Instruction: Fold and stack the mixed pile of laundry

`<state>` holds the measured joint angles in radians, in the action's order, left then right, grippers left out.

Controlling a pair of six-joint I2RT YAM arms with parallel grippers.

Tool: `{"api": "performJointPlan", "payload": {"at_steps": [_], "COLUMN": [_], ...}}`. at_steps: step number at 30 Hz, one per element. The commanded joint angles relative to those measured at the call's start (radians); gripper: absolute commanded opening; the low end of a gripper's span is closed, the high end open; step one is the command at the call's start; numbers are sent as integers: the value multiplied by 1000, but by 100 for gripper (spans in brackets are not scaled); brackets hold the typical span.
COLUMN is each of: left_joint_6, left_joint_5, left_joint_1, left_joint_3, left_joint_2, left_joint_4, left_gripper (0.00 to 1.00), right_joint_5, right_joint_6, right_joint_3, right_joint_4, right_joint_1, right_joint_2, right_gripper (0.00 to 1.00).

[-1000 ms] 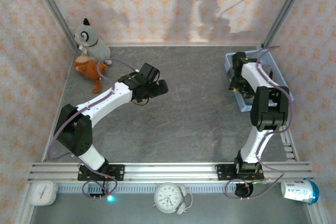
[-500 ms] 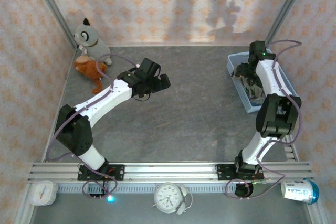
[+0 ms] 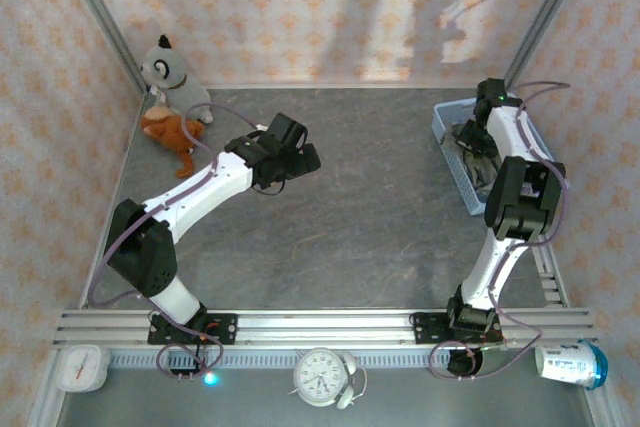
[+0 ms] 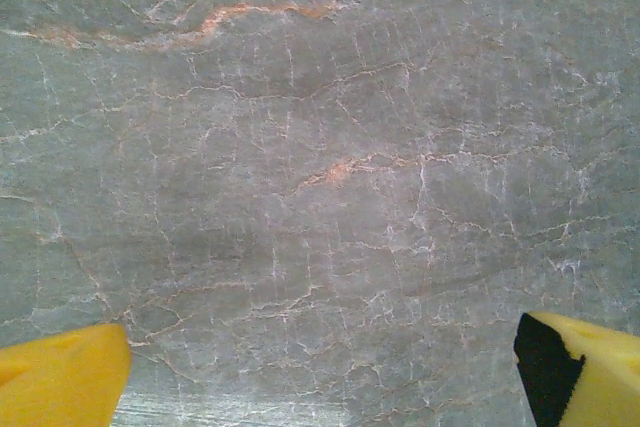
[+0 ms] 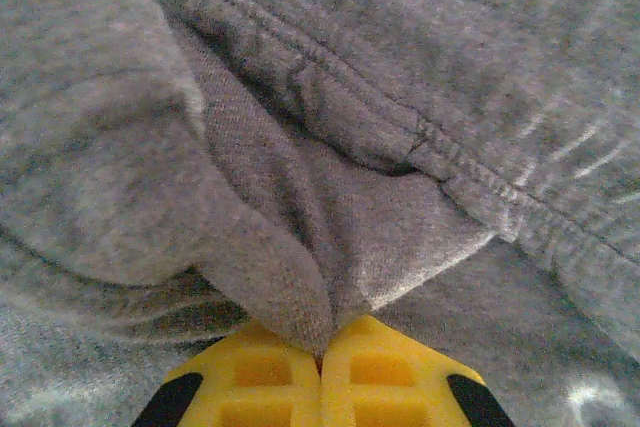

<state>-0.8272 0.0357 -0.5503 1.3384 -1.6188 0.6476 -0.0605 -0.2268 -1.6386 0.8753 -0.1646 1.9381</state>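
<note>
My right gripper holds the fold in the basket (image 3: 452,162) and next needs to move up out of it, then across to the table's bare middle, and let go, because there is clear space there.
A taupe grey-brown garment (image 5: 300,97) of the mixed laundry pile lies bunched in the light blue basket (image 3: 452,162) at the table's right rear. In the right wrist view my right gripper (image 5: 322,352) is shut on a fold of this cloth, its yellow fingers (image 5: 400,377) pressed together with the fabric pinched between them. From above, the right gripper (image 3: 478,142) reaches down into the basket, where dark cloth (image 3: 482,175) shows. My left gripper (image 3: 305,159) hovers over the bare middle of the table. It is open, its yellow fingertips (image 4: 60,382) wide apart with nothing between them.
A grey plush toy (image 3: 170,69) and an orange one (image 3: 170,132) sit in the back left corner. Patterned walls close in the table on three sides. A clock (image 3: 322,375), a small white timer (image 3: 80,367) and a white-blue container (image 3: 570,362) lie in front of the arms' rail.
The right arm reached further back into the basket and its gripper closed on the grey-brown cloth. The left arm shifted only slightly and stayed open.
</note>
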Motion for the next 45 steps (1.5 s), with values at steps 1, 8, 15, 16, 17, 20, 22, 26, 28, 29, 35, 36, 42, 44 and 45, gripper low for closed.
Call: {"api": "performJointPlan", "payload": {"at_steps": [1,8,15,16,17,20,22,26,28,29,35,36,42,44,45], "left_joint_6": [-5,71,99,110,119,150,165,189,189,189,221,228,214,200,193], "left_joint_5": [-52,-11,145,160,172,202,214,212,208,206,160,159,183,209,221], "left_joint_1": [-5,12,120,136,149,184,204,232,250,259,292,291,291,290,286], "left_joint_3": [31,111,170,182,194,230,236,213,180,163,63,42,-117,-177,-209], "left_joint_2": [18,-29,-60,-61,-61,-63,-54,-14,21,39,145,165,258,281,291], "left_joint_4": [44,45,21,21,24,41,44,43,35,31,64,66,56,37,26], "left_gripper": [100,100,100,100,100,100,100,100,100,100,100,100,100,100,100], "right_joint_5": [24,-19,-241,-259,-280,-331,-354,-394,-397,-385,-293,-290,-265,-232,-213], "right_joint_6": [8,17,-15,-25,-34,-77,-111,-194,-241,-258,-326,-324,-289,-269,-265], "right_joint_3": [-52,-96,-265,-301,-331,-414,-447,-392,-283,-217,76,64,-130,-121,-98], "right_joint_4": [30,59,140,156,167,185,169,76,-11,-58,-337,-346,-202,-173,-166], "right_joint_1": [-1,-1,17,33,46,117,178,295,348,368,449,452,477,490,495], "right_joint_2": [-116,-261,-377,-389,-398,-428,-453,-522,-560,-570,-439,-380,-127,-139,-161], "right_gripper": [0,0,0,0,0,0,0,0,0,0,8,17,66,73,75]}}
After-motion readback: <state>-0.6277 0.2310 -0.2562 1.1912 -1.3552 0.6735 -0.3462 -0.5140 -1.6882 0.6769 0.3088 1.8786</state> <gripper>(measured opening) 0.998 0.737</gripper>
